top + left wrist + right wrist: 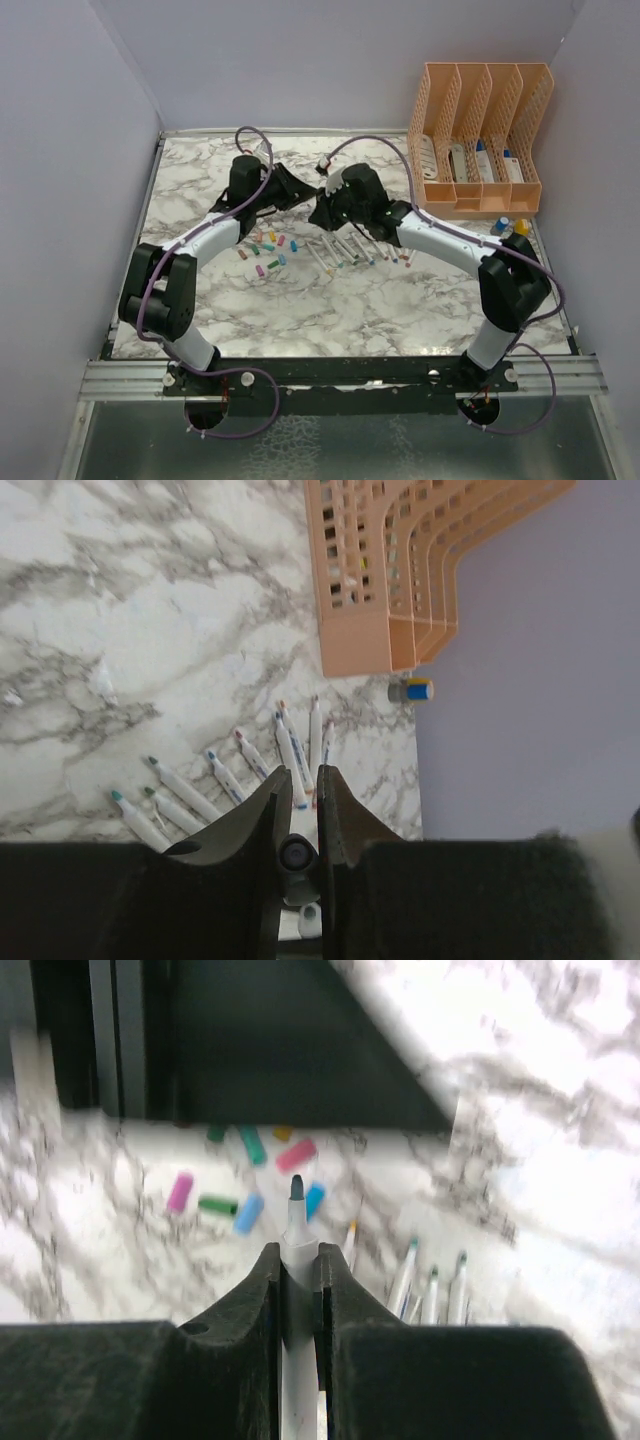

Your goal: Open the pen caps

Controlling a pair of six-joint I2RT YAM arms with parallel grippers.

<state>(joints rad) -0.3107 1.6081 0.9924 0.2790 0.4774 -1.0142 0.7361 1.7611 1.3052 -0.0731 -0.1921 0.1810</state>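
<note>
My left gripper will go back down among the loose pen caps to release, because they are below it and to its left in the top view.
My left gripper (297,772) is shut on a small dark pen cap (295,855), seen end-on between its fingers. A white-barrelled pen (297,1225) is held in my shut right gripper (297,1250), its dark tip bare and pointing away from the wrist. Above the middle of the table the left gripper (295,192) and the right gripper (322,208) nearly meet. Several loose pen caps (268,250) lie below them, among them pink (180,1191), green (217,1204) and blue (248,1213) ones. Several pens (350,250) lie in a row to their right, with their tips showing (290,750).
A peach lattice file organiser (480,130) stands at the back right corner. Small blue (503,226) and yellow (521,228) bottle-like items sit just in front of it near the table's right edge. Grey walls close in the marble table (330,310) on three sides.
</note>
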